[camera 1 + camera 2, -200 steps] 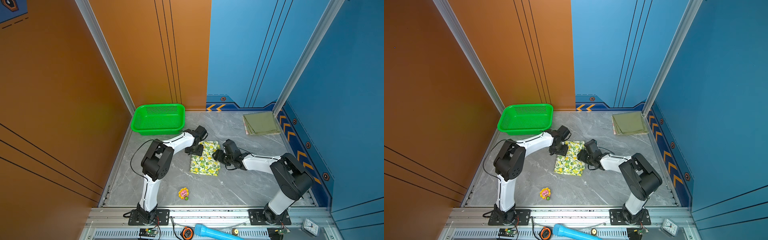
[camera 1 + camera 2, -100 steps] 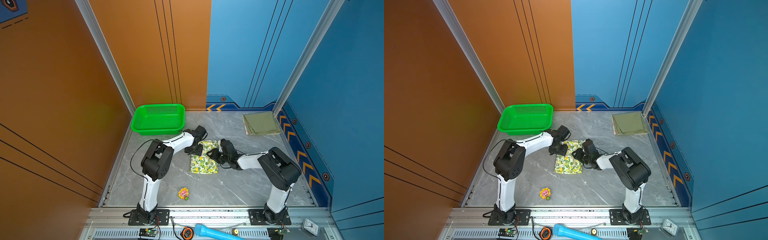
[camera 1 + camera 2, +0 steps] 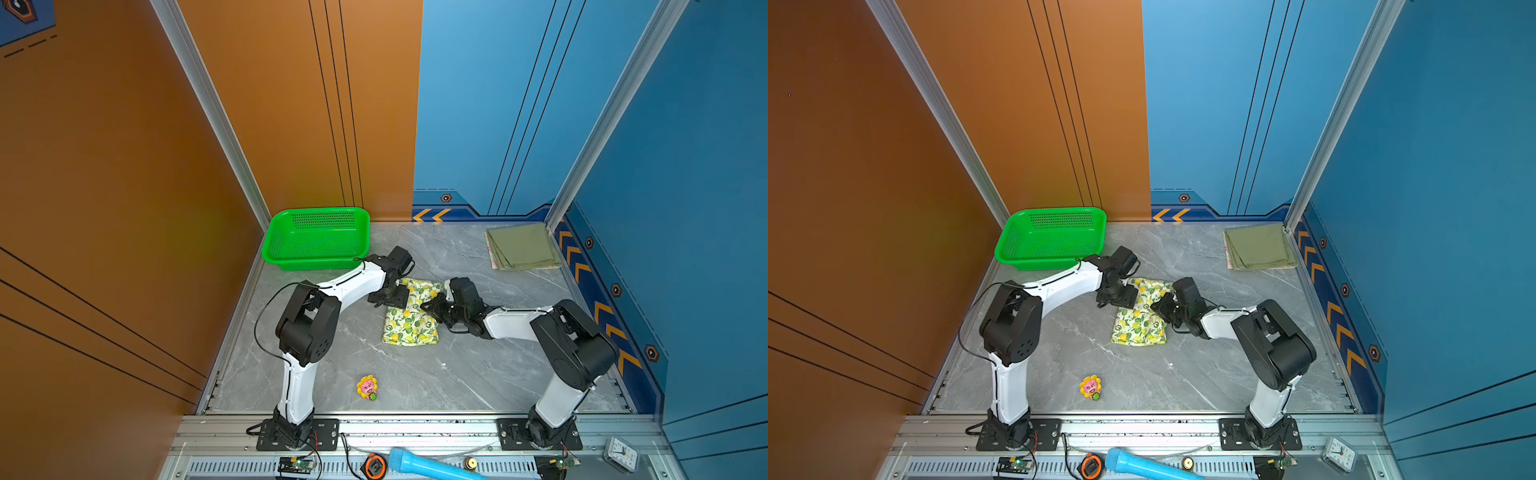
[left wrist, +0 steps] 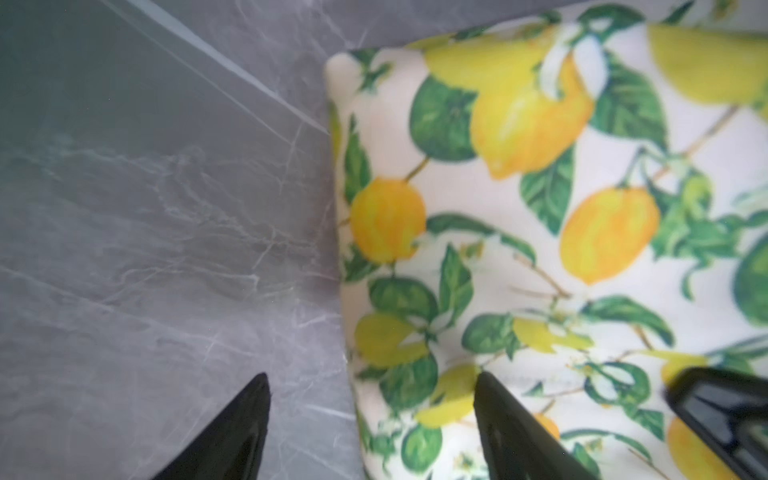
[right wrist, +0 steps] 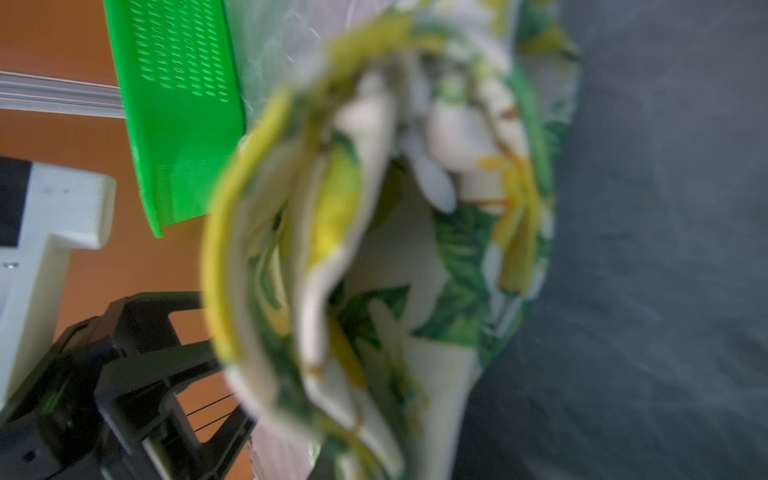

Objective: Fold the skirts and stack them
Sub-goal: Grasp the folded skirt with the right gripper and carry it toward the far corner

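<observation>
The olive green skirt [image 3: 521,247] already lies folded, so my right gripper will next lift the lemon-print skirt [image 3: 411,320] outward over it, lower it on top and release it.
The lemon-print skirt [image 3: 411,320] [image 3: 1139,322] lies folded on the grey marble table, in the middle. My left gripper [image 3: 392,296] [image 4: 372,388] is open at the skirt's far left corner; one fingertip [image 4: 257,399] is over bare table, the other over the cloth [image 4: 478,208]. My right gripper [image 3: 430,308] [image 3: 1160,307] is shut on the skirt's right edge; bunched cloth [image 5: 374,249] fills its wrist view and hides the fingers. The olive green skirt [image 3: 521,247] [image 3: 1258,247] lies folded at the back right, with a pale cloth edge [image 3: 493,259] under it.
A green mesh basket [image 3: 318,239] [image 5: 178,104] stands at the back left, just behind my left arm. A small flower toy [image 3: 367,387] lies near the front. A blue tube [image 3: 428,467] and a clock [image 3: 622,453] rest on the front rail. Walls close in on three sides.
My right gripper has slid left into the lemon skirt's edge and shut on it. The left gripper's jaws have spread wider at the far left corner.
</observation>
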